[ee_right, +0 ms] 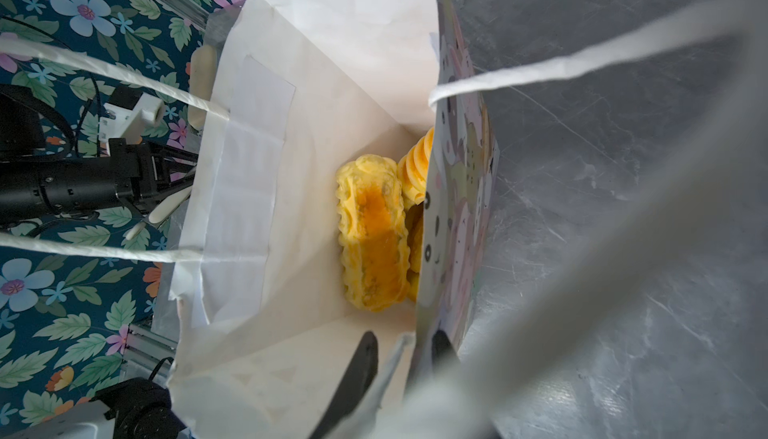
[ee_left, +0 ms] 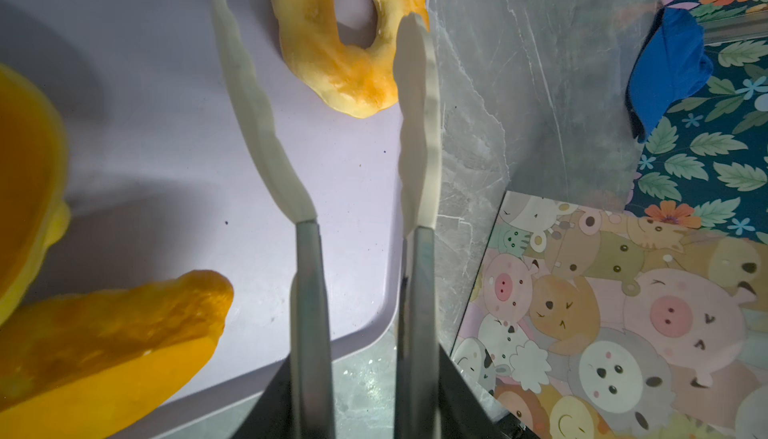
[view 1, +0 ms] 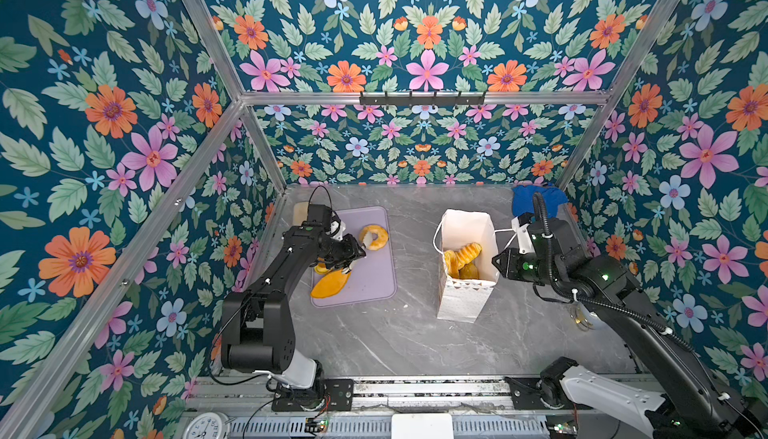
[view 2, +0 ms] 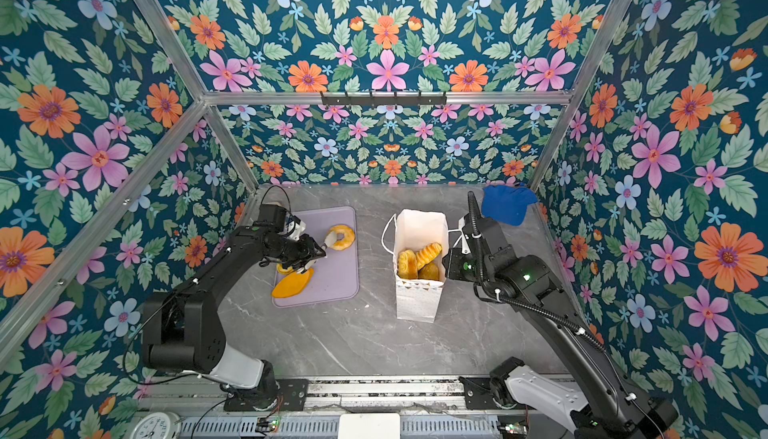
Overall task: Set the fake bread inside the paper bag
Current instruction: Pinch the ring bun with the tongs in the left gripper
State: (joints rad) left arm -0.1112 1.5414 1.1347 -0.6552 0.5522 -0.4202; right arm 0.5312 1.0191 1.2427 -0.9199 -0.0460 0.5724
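Observation:
I will next move my left gripper down astride the side of the doughnut away from the bag, with one finger in the doughnut's hole, because that hole has room for a finger.
The white paper bag [view 1: 465, 304] [view 2: 415, 304] stands upright at mid-table. Ridged golden loaves [view 1: 461, 256] [ee_right: 370, 233] lie inside it. My right gripper [view 1: 498, 262] [ee_right: 405, 349] is part open around the bag's right rim, one black finger inside and one outside. On the lilac tray [view 1: 370, 283] [ee_left: 145, 83] lie a ring doughnut [view 1: 374, 238] [ee_left: 332, 62], an orange oval bun [view 1: 330, 285] [ee_left: 104, 345] and a small tart [view 1: 320, 268], which the arm partly hides. My left gripper [view 1: 359, 256] [ee_left: 314, 6] hangs open over the tray, holding nothing, its white fingertips at the doughnut's near edge.
A blue cap [view 1: 532, 202] [ee_left: 665, 71] lies in the back right corner. A pale beige bar [view 1: 300, 210] sits left of the tray, by the left wall. A small clear round object [view 1: 584, 318] rests under the right arm. Floral walls close in three sides.

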